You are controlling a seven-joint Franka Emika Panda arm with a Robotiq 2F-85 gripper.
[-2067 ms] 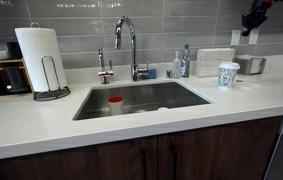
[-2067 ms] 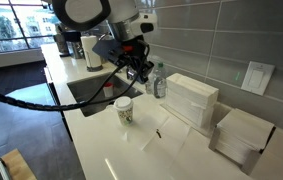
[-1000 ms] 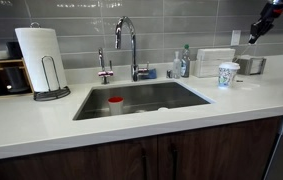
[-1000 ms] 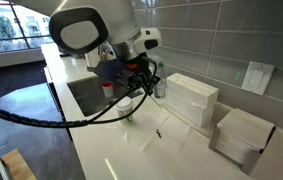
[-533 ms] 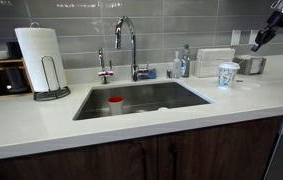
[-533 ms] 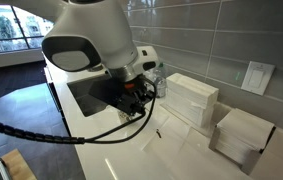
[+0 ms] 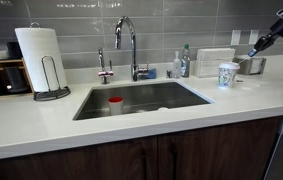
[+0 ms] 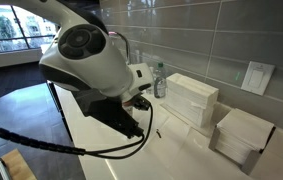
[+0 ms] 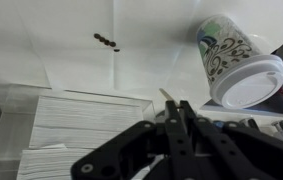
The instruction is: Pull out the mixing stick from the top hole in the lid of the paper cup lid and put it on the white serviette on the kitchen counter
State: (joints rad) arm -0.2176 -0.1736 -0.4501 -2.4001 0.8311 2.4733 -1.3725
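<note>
I will next bring the mixing stick (image 9: pixel 166 97) in my gripper down onto the white serviette (image 9: pixel 76 55), beside the small dark marks, because the stick still hangs high.
In the wrist view my gripper (image 9: pixel 176 112) is shut on the thin wooden mixing stick (image 9: pixel 166 97), whose tip pokes out beyond the fingers. The paper cup (image 9: pixel 226 52), with its blue-green pattern and white lid (image 9: pixel 249 86), stands apart to the right of the fingers, with no stick in it. The flat white serviette (image 9: pixel 76 55), with small dark marks, lies on the counter beyond the fingers. In an exterior view the gripper (image 7: pixel 258 47) hangs above and right of the cup (image 7: pixel 227 74) on the white kitchen counter (image 7: pixel 131 125). In the exterior view (image 8: pixel 91 65) the arm's body hides cup and gripper.
A steel sink (image 7: pixel 141 98) holds a red-topped container (image 7: pixel 115 103), behind it a faucet (image 7: pixel 131 40) and bottles (image 7: pixel 183 62). A paper towel roll (image 7: pixel 41 60) stands far along the counter. Stacks of white napkins (image 8: pixel 193 98) (image 8: pixel 243 135) (image 9: pixel 71 125) sit by the tiled wall.
The arm has come down and towards the cup with the stick in the gripper. In an exterior view its body has swung in front of the cup.
</note>
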